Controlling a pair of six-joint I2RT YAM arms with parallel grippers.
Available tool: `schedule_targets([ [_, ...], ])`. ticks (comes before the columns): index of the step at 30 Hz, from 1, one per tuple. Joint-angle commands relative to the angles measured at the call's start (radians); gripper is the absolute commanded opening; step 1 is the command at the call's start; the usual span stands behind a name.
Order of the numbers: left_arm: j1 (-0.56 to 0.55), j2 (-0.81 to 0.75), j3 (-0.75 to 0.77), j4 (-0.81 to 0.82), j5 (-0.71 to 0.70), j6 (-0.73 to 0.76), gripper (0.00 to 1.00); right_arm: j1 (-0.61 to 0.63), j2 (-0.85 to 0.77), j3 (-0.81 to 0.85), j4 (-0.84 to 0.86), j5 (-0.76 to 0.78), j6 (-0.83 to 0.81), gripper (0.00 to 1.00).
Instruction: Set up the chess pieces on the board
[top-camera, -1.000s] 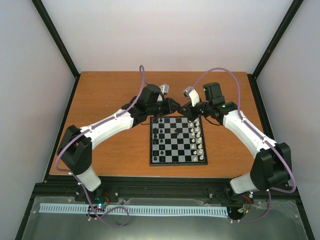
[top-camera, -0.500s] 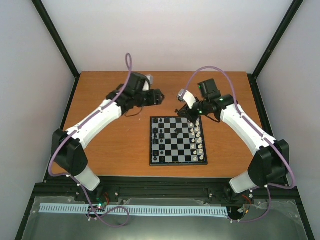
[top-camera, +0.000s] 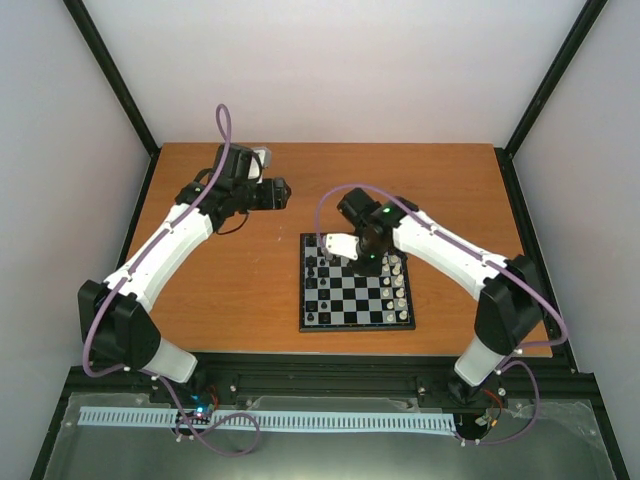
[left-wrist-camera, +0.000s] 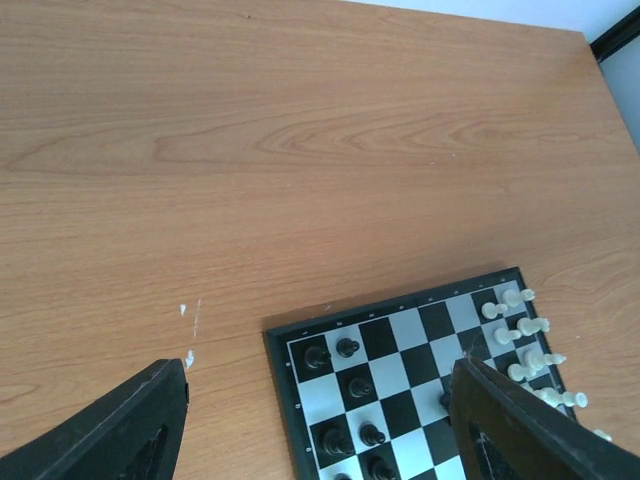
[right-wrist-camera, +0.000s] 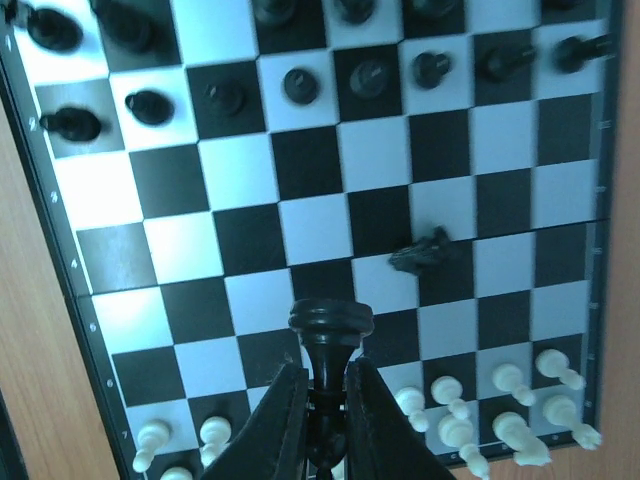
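The squares in front of the black row are empty, so the robot's right gripper needs to go down next, moving back and toward that row, onto a dark square there.
The board lies in the middle of the table. Black chess pieces stand along its left side and white ones along its right. My right gripper hovers over the board's far half. In the right wrist view it is shut on a black piece, held above the board. A black piece lies on its side mid-board. My left gripper is open and empty, left of and beyond the board. In the left wrist view it looks down on the board's corner.
The wooden table is fenced by black frame posts and white walls. Rows of black pieces and white pieces flank the held piece. Small white scuff marks show on the wood near the board's corner.
My left arm has swung back and left, away from the board's far edge. My right gripper has moved from the far right corner to over the board's far half.
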Motion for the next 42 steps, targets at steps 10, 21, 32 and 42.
schedule_targets([
  [10,0.006,-0.022,-0.027,0.017,-0.033,0.051,0.74,0.172,0.203,0.021,-0.094,0.184,-0.035,0.04],
  [21,0.006,-0.02,-0.033,0.02,-0.016,0.051,0.74,0.181,0.243,0.003,-0.044,0.188,-0.014,0.12],
  [32,0.005,-0.016,-0.037,0.024,-0.002,0.047,0.74,0.175,0.187,-0.058,0.042,0.131,0.023,0.29],
  [42,0.006,-0.013,-0.042,0.029,0.009,0.042,0.74,0.109,0.153,-0.059,0.108,0.016,0.093,0.39],
])
